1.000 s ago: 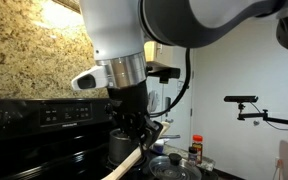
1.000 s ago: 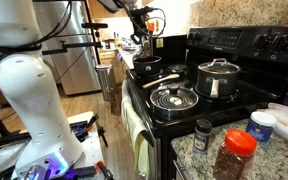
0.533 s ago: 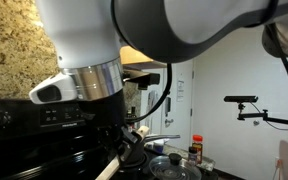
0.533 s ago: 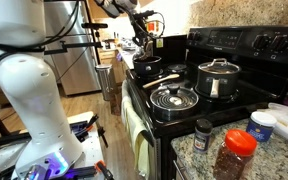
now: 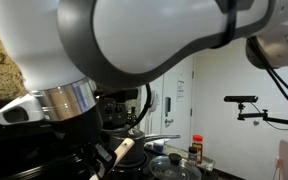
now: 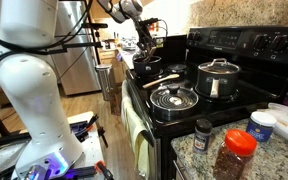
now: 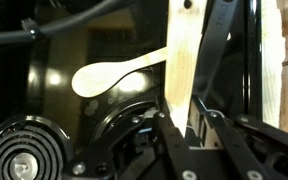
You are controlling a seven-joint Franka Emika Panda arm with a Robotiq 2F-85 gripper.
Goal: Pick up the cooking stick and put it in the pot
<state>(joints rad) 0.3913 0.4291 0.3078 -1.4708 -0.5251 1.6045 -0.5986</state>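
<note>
The dark pot [image 6: 145,65] on the front burner stands below my gripper, so my gripper needs to lower a little over it next and release the flat wooden slat.
My gripper [image 7: 184,125] is shut on the cooking stick [image 7: 181,60], a pale, flat wooden slat that runs up between the fingers in the wrist view. Its end also pokes out below the arm in an exterior view [image 5: 125,147]. The gripper [image 6: 147,45] hangs just above the pot [image 6: 147,68], a dark saucepan on the stove's front left burner. In the wrist view the glossy black stovetop [image 7: 84,40] lies under the stick. A pale spoon-shaped form [image 7: 109,76] shows there; I cannot tell if it is a reflection.
A round glass lid with a dark knob [image 6: 174,98] lies on the other front burner, and a bare coil burner shows in the wrist view [image 7: 19,158]. A lidded black pot [image 6: 217,78] stands on the back right burner. Spice jars [image 6: 234,150] stand on the granite counter. The arm fills most of an exterior view [image 5: 134,50].
The arm has moved a little way over the stove with the stick in its grip. The gripper has come lower and closer over the pot.
</note>
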